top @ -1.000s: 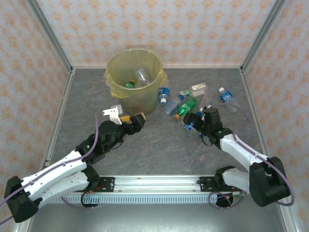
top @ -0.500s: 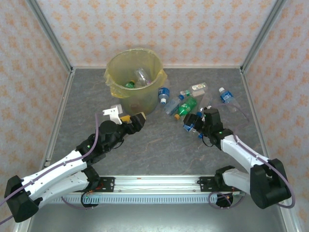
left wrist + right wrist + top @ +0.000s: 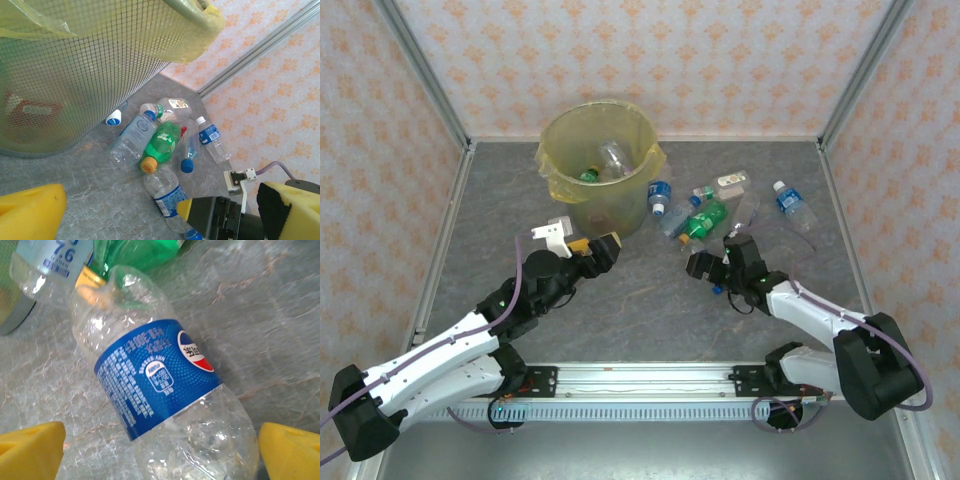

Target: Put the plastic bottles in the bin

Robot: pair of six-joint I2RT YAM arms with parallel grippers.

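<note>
I will next move my right gripper back and down onto the blue-labelled bottle's end with the cap (image 3: 717, 289), turning to line up before closing, as the bottle lies slanted between my fingers.
The yellow-lined bin (image 3: 552, 135) stands at the back, and its mesh wall (image 3: 75, 75) looms close in the left wrist view. It holds a clear bottle (image 3: 611, 154) and a green one (image 3: 588, 175). Several bottles lie to its right, among them a green bottle with an orange cap (image 3: 706, 219) (image 3: 165, 142). A clear blue-labelled bottle (image 3: 160, 375) (image 3: 167, 195) lies on the table between the spread fingers of my open right gripper (image 3: 703, 265) (image 3: 160, 450). My left gripper (image 3: 605, 248) (image 3: 160, 215) hangs open and empty near the bin's base.
A lone blue-labelled bottle (image 3: 790, 203) lies far right. A clear bottle with a white cap (image 3: 658, 195) rests against the bin. Metal frame posts and patterned walls close in the table on three sides. Bare grey tabletop (image 3: 640, 300) spreads between the arms.
My right gripper has moved left and a little nearer, coming down astride the blue-labelled bottle. The left arm has stayed still.
</note>
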